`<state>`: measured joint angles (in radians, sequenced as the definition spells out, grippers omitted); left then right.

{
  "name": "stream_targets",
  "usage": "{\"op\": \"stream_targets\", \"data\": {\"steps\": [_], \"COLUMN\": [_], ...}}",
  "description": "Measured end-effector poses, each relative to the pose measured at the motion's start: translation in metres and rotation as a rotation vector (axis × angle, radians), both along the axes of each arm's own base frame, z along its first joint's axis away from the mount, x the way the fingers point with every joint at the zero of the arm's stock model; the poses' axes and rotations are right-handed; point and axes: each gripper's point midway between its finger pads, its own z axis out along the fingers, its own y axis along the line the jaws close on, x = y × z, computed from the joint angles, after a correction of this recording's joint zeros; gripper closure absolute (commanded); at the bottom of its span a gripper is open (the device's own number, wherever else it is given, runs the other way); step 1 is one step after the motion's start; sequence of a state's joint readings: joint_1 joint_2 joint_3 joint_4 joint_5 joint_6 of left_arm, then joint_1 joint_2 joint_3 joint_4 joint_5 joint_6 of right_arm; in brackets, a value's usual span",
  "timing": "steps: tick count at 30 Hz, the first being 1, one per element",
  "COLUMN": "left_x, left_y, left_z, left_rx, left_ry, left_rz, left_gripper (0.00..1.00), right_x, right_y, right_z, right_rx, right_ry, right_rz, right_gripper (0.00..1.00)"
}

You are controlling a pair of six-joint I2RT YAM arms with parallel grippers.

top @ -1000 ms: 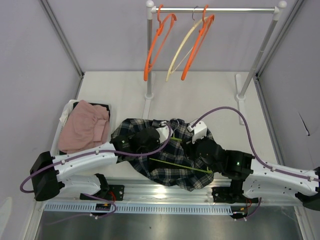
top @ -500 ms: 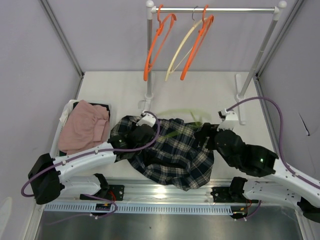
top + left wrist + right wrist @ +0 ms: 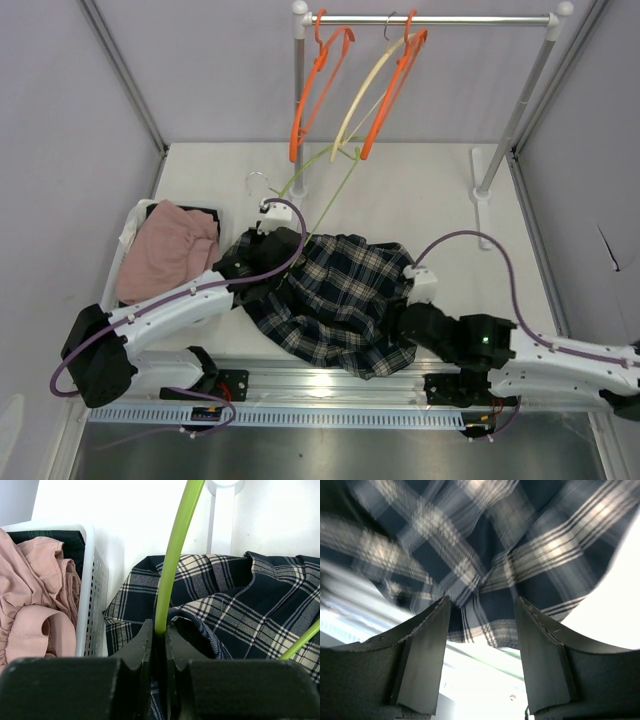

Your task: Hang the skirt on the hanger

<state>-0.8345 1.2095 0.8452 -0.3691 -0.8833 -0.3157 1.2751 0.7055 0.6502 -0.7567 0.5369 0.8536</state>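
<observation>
My left gripper holds the green hanger, and the hanger's loose end juts toward the rail. So it will next turn and move toward the skirt's middle (image 3: 326,274) to swing the hanger across the cloth, then let go of it.
The dark plaid skirt (image 3: 340,300) lies crumpled on the table between the arms. My left gripper (image 3: 280,235) is at its back-left edge, shut on a thin green hanger (image 3: 305,172) that slants up toward the rail. In the left wrist view the green bar (image 3: 172,560) rises out of the closed jaws, with the skirt (image 3: 240,600) just behind. My right gripper (image 3: 405,322) is open at the skirt's front right. In the right wrist view its gripper (image 3: 481,602) is empty, with blurred plaid cloth (image 3: 485,555) just ahead of the tips.
A clothes rail (image 3: 430,19) at the back carries two orange hangers (image 3: 315,90) and a cream one (image 3: 362,100); its post (image 3: 298,110) stands just behind the left gripper. A white basket (image 3: 135,222) with a pink garment (image 3: 170,250) sits at the left.
My left gripper has moved back and left and has raised the green hanger off the skirt toward the rail. My right arm has pulled back from the skirt's back right to its front right.
</observation>
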Motion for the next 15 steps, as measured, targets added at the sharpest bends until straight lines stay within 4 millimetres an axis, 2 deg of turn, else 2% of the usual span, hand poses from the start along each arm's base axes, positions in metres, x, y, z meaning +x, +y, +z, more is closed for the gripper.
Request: {"op": "stream_targets", "data": {"steps": [5, 11, 14, 15], "left_x": [-0.001, -0.003, -0.005, -0.005], "left_y": [-0.002, -0.008, -0.010, -0.010], "left_z": [-0.002, -0.005, -0.005, -0.005], "left_rx": [-0.013, -0.037, -0.053, -0.057], "left_ry": [0.008, 0.028, 0.037, 0.038], "left_rz": [-0.008, -0.032, -0.046, -0.049], "left_gripper": [1.00, 1.00, 1.00, 1.00], "right_x": [-0.027, -0.035, -0.034, -0.034], "right_y": [0.027, 0.040, 0.043, 0.044], "right_z": [-0.042, -0.061, -0.068, -0.070], "right_rx": [-0.093, -0.088, -0.093, -0.096], "right_ry": [0.054, 0.070, 0.074, 0.074], "right_rz": [0.105, 0.121, 0.111, 0.107], "right_gripper": [0.41, 0.41, 0.46, 0.51]}}
